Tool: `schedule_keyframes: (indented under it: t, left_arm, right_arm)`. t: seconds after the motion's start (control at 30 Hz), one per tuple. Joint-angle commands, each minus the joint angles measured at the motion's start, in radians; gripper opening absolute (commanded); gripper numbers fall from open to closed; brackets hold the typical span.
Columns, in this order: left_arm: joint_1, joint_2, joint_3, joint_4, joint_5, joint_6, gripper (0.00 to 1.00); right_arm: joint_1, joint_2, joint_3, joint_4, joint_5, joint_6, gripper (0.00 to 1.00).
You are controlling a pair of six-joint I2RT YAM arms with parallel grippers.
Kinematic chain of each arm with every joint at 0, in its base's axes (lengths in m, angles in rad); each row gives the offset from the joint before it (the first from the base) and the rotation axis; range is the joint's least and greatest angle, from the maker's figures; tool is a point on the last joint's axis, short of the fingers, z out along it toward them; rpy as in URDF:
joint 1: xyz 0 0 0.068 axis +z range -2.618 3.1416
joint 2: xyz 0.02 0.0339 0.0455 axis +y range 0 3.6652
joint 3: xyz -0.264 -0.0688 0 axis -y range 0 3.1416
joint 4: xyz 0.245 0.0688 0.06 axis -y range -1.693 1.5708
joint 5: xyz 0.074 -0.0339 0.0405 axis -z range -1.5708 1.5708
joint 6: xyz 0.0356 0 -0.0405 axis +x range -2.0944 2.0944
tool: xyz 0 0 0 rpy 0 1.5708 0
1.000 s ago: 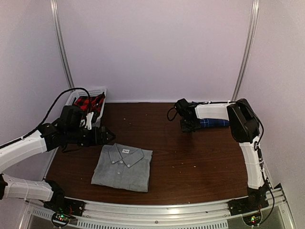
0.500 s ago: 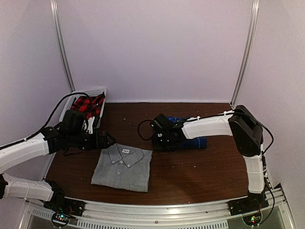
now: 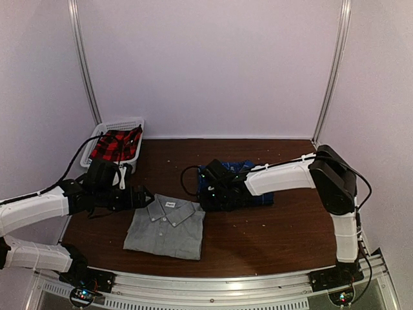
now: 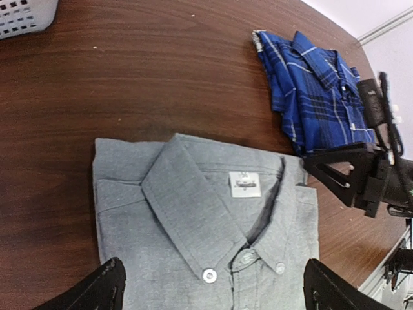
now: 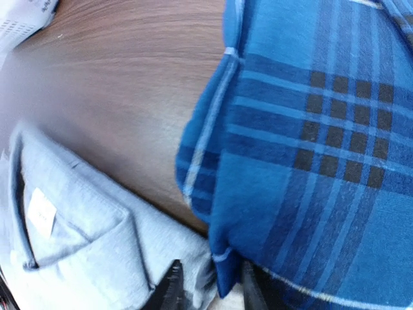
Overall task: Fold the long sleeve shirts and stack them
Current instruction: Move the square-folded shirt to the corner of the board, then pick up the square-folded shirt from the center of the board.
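The grey shirt's loose side edge (image 3: 133,223) (image 4: 100,242) is below my left gripper and to its left in the wrist view, so my left gripper should next lower its fingers that way and back.
The light grey long sleeve shirt (image 3: 166,229) lies folded, collar up, at the front left of the table; it also shows in the left wrist view (image 4: 200,226) and the right wrist view (image 5: 77,245). The dark blue plaid shirt (image 3: 260,196) (image 4: 316,97) (image 5: 310,161) lies folded just right of it, its near edge touching the grey shirt. My right gripper (image 3: 205,194) (image 5: 210,290) sits low at that edge, jaws parted, a blue corner between them and a gap on the left side. My left gripper (image 3: 143,197) (image 4: 211,268) hovers wide open over the grey collar, holding nothing.
A white basket (image 3: 122,124) (image 4: 22,16) with a red plaid garment (image 3: 116,145) stands at the back left corner. White walls close in the table at the back and sides. Bare brown tabletop (image 3: 271,232) shows at the right front.
My right arm has swept left from the back right, dragging the blue plaid shirt up against the grey one, and its jaws have parted. My left gripper has dropped slightly toward the grey collar.
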Motion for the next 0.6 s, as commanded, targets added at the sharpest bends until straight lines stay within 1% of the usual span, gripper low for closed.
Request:
schedule_keyframes:
  t: [0.0, 0.1, 0.27, 0.47, 0.57]
  left_arm:
    - [0.004, 0.008, -0.039, 0.026, -0.140, -0.039, 0.98]
    - [0.006, 0.016, -0.057, 0.021, -0.179, -0.049, 0.98]
    - [0.018, 0.044, -0.074, 0.005, -0.213, -0.072, 0.98]
    - [0.027, 0.037, -0.131, 0.019, -0.176, -0.101, 0.96]
    - [0.027, 0.021, -0.174, 0.051, -0.124, -0.114, 0.94]
  right_arm:
    - [0.007, -0.114, -0.058, 0.064, -0.017, 0.013, 0.37]
    - [0.021, -0.170, -0.126, 0.094, -0.030, 0.030, 0.41]
    - [0.064, -0.230, -0.235, 0.140, -0.046, 0.066, 0.43]
    - [0.099, -0.237, -0.312, 0.210, -0.081, 0.104, 0.43]
    - [0.110, -0.214, -0.315, 0.232, -0.098, 0.109, 0.43]
